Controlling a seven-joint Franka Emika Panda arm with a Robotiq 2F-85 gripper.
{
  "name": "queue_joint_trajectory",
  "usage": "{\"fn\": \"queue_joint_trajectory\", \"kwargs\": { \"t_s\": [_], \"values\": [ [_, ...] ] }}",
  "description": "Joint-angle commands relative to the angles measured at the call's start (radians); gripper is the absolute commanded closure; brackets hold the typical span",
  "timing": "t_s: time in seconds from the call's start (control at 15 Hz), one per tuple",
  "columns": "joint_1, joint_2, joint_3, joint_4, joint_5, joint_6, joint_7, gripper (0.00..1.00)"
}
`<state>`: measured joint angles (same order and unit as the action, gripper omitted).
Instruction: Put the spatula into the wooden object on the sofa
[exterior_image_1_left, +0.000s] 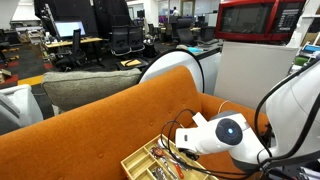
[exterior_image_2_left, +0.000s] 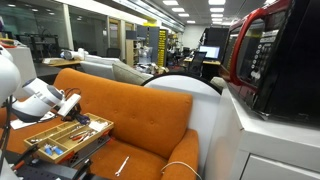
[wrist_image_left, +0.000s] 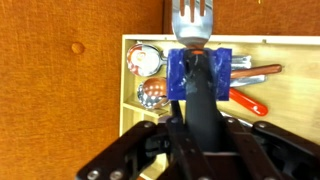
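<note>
My gripper turns along the red-handled utensil next and lowers the spatula into the tray's utensil section (wrist_image_left: 246, 98) to release it, as that lies below my gripper.
In the wrist view my gripper (wrist_image_left: 200, 125) is shut on the spatula (wrist_image_left: 200, 88), a dark handle ending in a silvery slotted head, with a blue piece around it. It hangs over the wooden tray (wrist_image_left: 129, 70), which holds round metal spoons (wrist_image_left: 146, 61) and a red-handled utensil (wrist_image_left: 250, 101). In both exterior views the gripper (exterior_image_1_left: 186, 141) (exterior_image_2_left: 68, 104) hovers just above the tray (exterior_image_1_left: 138, 160) (exterior_image_2_left: 92, 127), which lies on the orange sofa (exterior_image_1_left: 90, 130) (exterior_image_2_left: 140, 115).
A light silvery utensil (exterior_image_2_left: 122, 165) lies on the sofa seat in front of the tray. A white cord (exterior_image_2_left: 180, 166) loops over the sofa arm. A grey-green cushion (exterior_image_1_left: 85, 88) stands behind the sofa back. A red microwave (exterior_image_2_left: 270, 55) sits on a white cabinet.
</note>
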<state>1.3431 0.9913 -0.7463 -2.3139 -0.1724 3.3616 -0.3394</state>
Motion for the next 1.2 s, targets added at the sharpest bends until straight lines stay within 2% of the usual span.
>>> {"fn": "queue_joint_trajectory", "kwargs": {
  "t_s": [0.0,0.07,0.47,0.53,0.6,0.8,1.13],
  "values": [
    [-0.022,0.013,0.012,0.019,-0.064,-0.005,-0.069,0.93],
    [-0.003,0.017,0.009,0.008,-0.03,-0.001,-0.028,0.72],
    [-0.006,0.02,0.011,0.013,-0.044,-0.002,-0.049,0.72],
    [-0.006,0.02,0.011,0.013,-0.045,-0.002,-0.049,0.93],
    [-0.006,0.027,0.011,0.017,-0.052,0.011,-0.058,0.93],
    [0.052,0.076,-0.039,0.052,-0.094,0.009,-0.13,0.93],
    [0.004,0.096,-0.006,0.147,-0.237,0.003,-0.256,0.93]
  ]
}}
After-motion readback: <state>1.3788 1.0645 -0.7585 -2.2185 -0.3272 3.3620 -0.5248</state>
